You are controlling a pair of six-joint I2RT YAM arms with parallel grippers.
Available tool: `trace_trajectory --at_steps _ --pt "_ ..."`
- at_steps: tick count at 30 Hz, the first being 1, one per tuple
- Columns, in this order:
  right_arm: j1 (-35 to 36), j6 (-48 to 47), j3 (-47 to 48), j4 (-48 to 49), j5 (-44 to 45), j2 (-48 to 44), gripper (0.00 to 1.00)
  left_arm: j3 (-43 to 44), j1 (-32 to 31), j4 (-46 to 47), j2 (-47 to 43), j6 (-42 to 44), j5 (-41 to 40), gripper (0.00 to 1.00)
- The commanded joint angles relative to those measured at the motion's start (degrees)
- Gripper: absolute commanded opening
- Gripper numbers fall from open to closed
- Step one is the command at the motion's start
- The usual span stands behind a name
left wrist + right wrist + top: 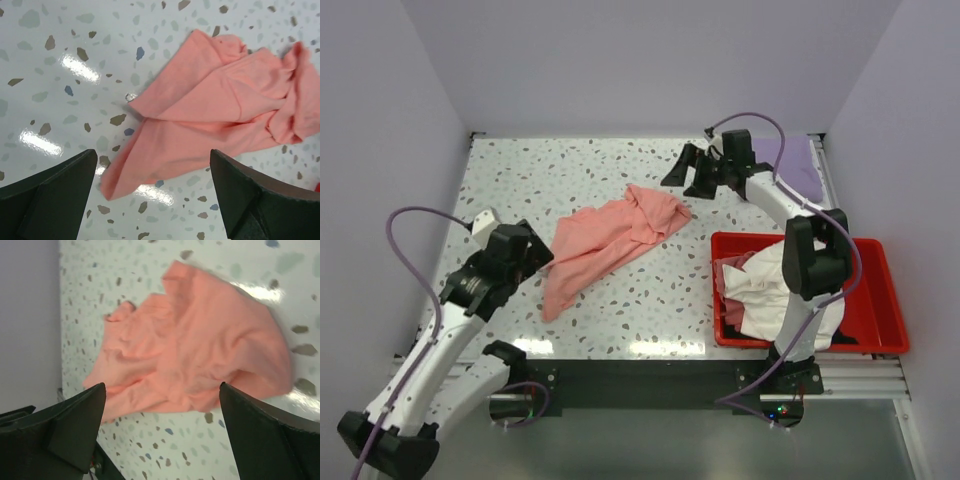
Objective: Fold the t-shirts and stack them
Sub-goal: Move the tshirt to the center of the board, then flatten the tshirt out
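I will next lower the open fingers of my left gripper onto the pointed side corner of the salmon-pink t-shirt, because that corner sticks out beside bare table and is free to pinch.
A salmon-pink t-shirt lies crumpled in the middle of the speckled table; it also shows in the left wrist view and the right wrist view. A folded lavender t-shirt lies at the far right corner. A cream-white t-shirt sits in the red bin with other cloth. My left gripper is open and empty just left of the pink shirt's near corner. My right gripper is open and empty above the table just beyond the pink shirt's far end.
The red plastic bin stands at the near right, behind my right arm's upper link. Purple walls close the table on three sides. The table's near edge is a black and metal rail.
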Motion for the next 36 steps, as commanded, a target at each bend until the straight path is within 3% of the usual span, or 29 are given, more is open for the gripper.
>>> trace_trajectory --at_steps 1,6,13,19,23,29,33,36 --pt "0.4 -6.2 0.4 -6.7 2.1 -3.1 0.99 -1.0 0.3 3.5 8.1 -1.8 -0.5 1.0" --pt "0.4 -12.0 -2.2 -10.4 14.5 -8.9 0.99 -1.2 1.4 10.1 15.5 -0.8 0.9 1.0" --pt "0.9 -15.1 -13.5 -6.7 17.1 -18.7 0.99 -4.8 10.3 14.2 20.6 0.9 5.7 0.94" --pt "4.9 -20.5 -13.1 -9.3 19.1 -18.6 0.99 -15.1 18.0 30.2 22.3 3.2 21.2 0.81" --pt "8.1 -22.1 -11.8 -10.5 20.7 -17.4 0.99 -18.5 21.4 35.9 27.2 2.6 29.0 0.65" --pt "11.3 -22.9 -11.6 -11.4 22.3 -16.6 0.99 -20.8 22.2 42.4 31.5 1.3 33.0 0.52" --pt "11.8 -22.9 -11.1 -12.5 23.0 -15.8 0.99 -21.0 22.2 44.1 32.3 1.3 35.0 0.5" --pt "11.8 -22.4 -11.0 -12.6 23.8 -15.4 0.99 -21.5 22.2 44.0 31.5 1.8 35.7 0.36"
